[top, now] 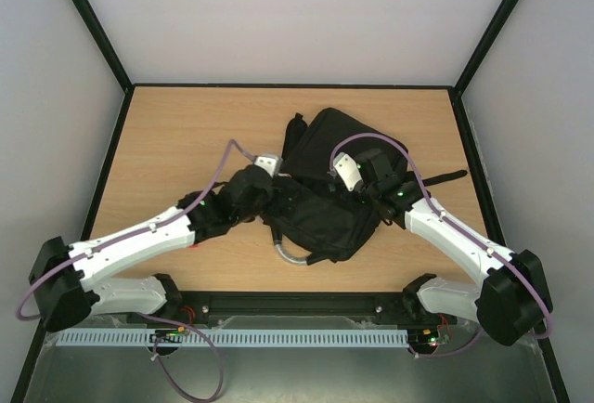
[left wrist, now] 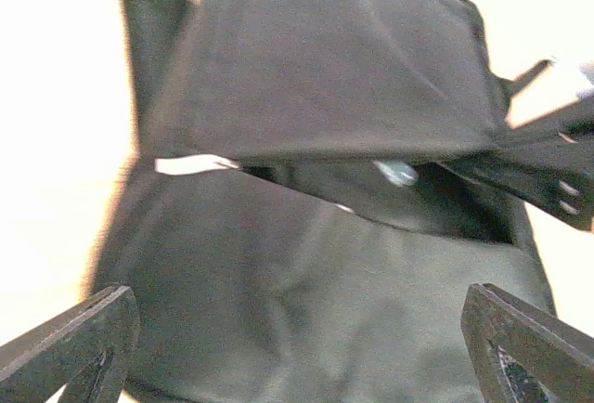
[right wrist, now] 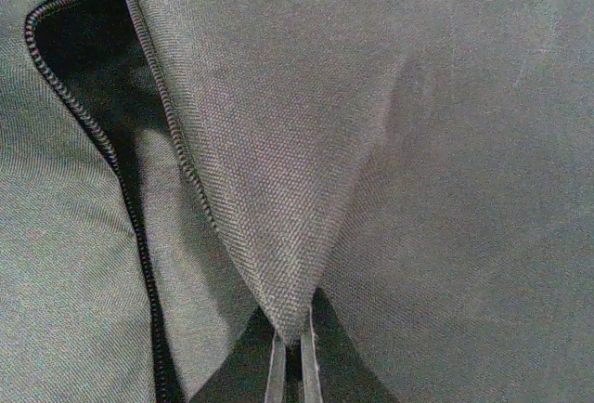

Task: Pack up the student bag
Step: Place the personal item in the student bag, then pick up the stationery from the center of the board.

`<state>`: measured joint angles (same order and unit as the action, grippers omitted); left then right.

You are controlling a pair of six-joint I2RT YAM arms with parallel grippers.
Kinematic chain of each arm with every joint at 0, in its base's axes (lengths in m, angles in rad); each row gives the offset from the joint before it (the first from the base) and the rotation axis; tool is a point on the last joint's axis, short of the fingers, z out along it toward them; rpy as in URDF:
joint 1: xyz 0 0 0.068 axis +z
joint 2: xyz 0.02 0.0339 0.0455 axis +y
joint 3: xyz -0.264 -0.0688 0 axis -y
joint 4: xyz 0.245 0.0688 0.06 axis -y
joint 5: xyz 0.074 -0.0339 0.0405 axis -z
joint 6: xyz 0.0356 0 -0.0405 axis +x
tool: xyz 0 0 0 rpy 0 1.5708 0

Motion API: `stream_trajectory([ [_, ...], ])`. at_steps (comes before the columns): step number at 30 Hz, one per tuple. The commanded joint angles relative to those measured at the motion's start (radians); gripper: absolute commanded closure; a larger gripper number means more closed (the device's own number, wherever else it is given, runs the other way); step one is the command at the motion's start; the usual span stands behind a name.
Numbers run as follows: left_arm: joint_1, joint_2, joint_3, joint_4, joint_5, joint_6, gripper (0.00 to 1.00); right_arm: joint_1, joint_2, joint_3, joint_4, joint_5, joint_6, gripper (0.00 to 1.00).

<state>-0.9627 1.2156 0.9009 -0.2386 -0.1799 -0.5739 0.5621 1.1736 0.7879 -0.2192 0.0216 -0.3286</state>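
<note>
The bag is being held open, so I need to move my left gripper to the left in the top view next and down to the tabletop by the red tip.
A black student bag [top: 325, 180] lies in the middle of the wooden table, its zipper open. My right gripper [top: 364, 194] is shut on a fold of the bag's fabric [right wrist: 288, 264] beside the open zipper [right wrist: 139, 227] and pulls it up into a peak. My left gripper [top: 278, 201] is open over the bag's near side, its fingers [left wrist: 79, 347] spread wide and holding nothing. In the left wrist view the lifted flap [left wrist: 325, 69] shows a dark opening with a small pale thing [left wrist: 397, 173] inside.
The table [top: 176, 134] has black raised edges and grey walls around it. A grey carry handle [top: 290, 254] lies at the bag's near edge. A bag strap [top: 445, 176] sticks out to the right.
</note>
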Motion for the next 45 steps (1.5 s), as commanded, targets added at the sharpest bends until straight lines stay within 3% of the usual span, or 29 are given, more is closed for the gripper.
stream_trajectory([
  [1,0.090,-0.048,0.064,-0.224,-0.180,-0.026,0.01,-0.001,-0.031,-0.004,0.000,-0.033,0.005,0.99],
  [7,0.179,0.013,0.216,-0.486,-0.343,0.036,0.01,-0.001,-0.030,-0.002,-0.002,-0.031,0.005,0.99],
  [12,0.233,-0.127,0.078,-0.320,-0.322,0.139,0.01,-0.001,-0.036,-0.002,-0.002,-0.026,0.005,0.99],
  [15,0.323,-0.155,0.063,-0.313,-0.257,0.112,0.01,-0.001,-0.037,-0.003,-0.004,-0.031,0.006,0.99],
  [19,0.405,-0.145,0.073,-0.416,-0.429,-0.073,0.01,-0.001,-0.029,-0.001,-0.008,-0.037,0.006,0.99],
  [23,0.539,-0.045,0.114,-0.504,-0.217,-0.004,0.01,-0.001,-0.032,-0.001,-0.008,-0.032,0.002,0.99],
  [26,0.552,0.038,0.146,-0.494,-0.091,0.164,0.01,-0.001,-0.035,-0.001,-0.008,-0.032,0.002,0.99],
  [30,0.633,0.079,0.108,-0.495,-0.070,0.094,0.02,-0.001,-0.036,-0.001,-0.011,-0.034,0.000,0.99],
  [34,0.696,0.115,0.062,-0.466,0.034,0.104,0.20,-0.002,-0.038,-0.001,-0.012,-0.034,-0.003,0.99],
  [39,0.727,0.135,0.019,-0.467,0.048,0.063,0.29,-0.002,-0.040,-0.003,-0.012,-0.035,-0.006,0.99],
  [42,0.731,0.110,-0.030,-0.443,0.148,0.007,0.28,-0.002,-0.039,-0.003,-0.012,-0.037,-0.007,0.99],
  [45,0.731,0.093,-0.056,-0.467,0.090,-0.033,0.26,-0.002,-0.037,-0.003,-0.015,-0.040,-0.008,0.99],
])
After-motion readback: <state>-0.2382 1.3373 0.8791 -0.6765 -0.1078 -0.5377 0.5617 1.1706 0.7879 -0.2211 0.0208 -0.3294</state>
